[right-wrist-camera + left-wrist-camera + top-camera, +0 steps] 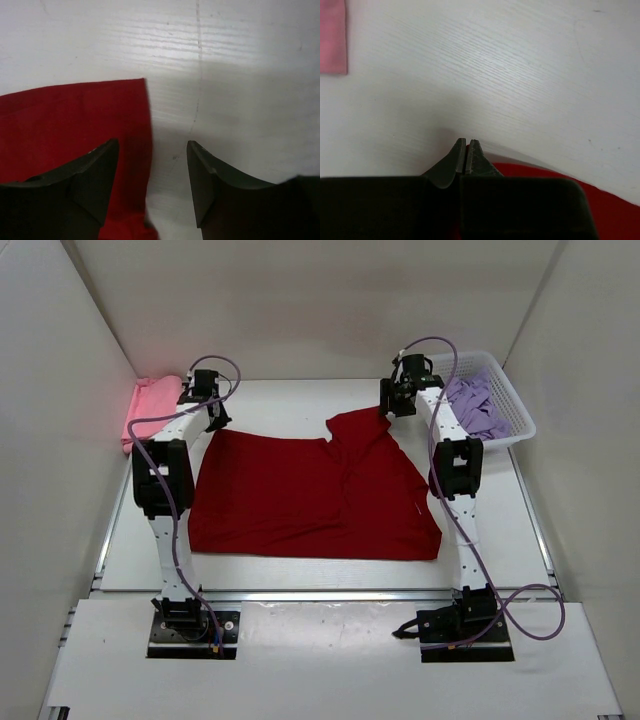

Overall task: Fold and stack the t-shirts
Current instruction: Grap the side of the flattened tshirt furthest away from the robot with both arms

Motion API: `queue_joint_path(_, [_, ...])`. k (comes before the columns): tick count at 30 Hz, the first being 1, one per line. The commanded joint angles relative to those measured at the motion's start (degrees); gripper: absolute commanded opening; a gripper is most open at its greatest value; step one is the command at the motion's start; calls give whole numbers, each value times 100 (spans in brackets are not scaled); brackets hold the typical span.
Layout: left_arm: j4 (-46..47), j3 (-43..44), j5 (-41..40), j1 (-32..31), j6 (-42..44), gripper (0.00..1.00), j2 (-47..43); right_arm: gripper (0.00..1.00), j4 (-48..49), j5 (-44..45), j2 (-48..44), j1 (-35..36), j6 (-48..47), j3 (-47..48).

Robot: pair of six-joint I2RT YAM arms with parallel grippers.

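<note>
Next, my right gripper shifts to the left in the wrist view onto the t-shirt's edge [384, 412] [145, 119] beside its back corner, then closes, since that edge runs between the gripper's fingers.
The dark red t-shirt [300, 500] lies spread on the table, its right part folded over towards the back. My left gripper [212, 418] is at its back left corner. In the left wrist view the gripper [466, 141] is shut with a sliver of red fabric [610, 210] between the tips. My right gripper [392, 408] is open over the shirt's back right edge. In the right wrist view the gripper [152, 145] has one finger above the red fabric [75, 115] and the other above bare table. The pink t-shirt [150, 405] lies folded at the back left. The lavender t-shirt [478, 405] lies in the basket.
A white mesh basket [520, 420] stands at the back right corner, just right of my right arm. White walls close in the table on the left, back and right. The pink shirt's corner shows in the left wrist view [332, 35].
</note>
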Motion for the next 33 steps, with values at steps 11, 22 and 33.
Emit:
queue_joint_path(11, [576, -824, 337, -57, -146, 0, -998, 54, 643, -755, 17, -17, 489, -342])
queue_joint_path(22, [840, -1045, 583, -40, -199, 0, -1226, 3, 767, -1300, 263, -131, 1017, -62])
queue_joint_path(33, [997, -1431, 786, 154, -357, 0, -1543, 0, -14, -1968, -571, -61, 947, 518])
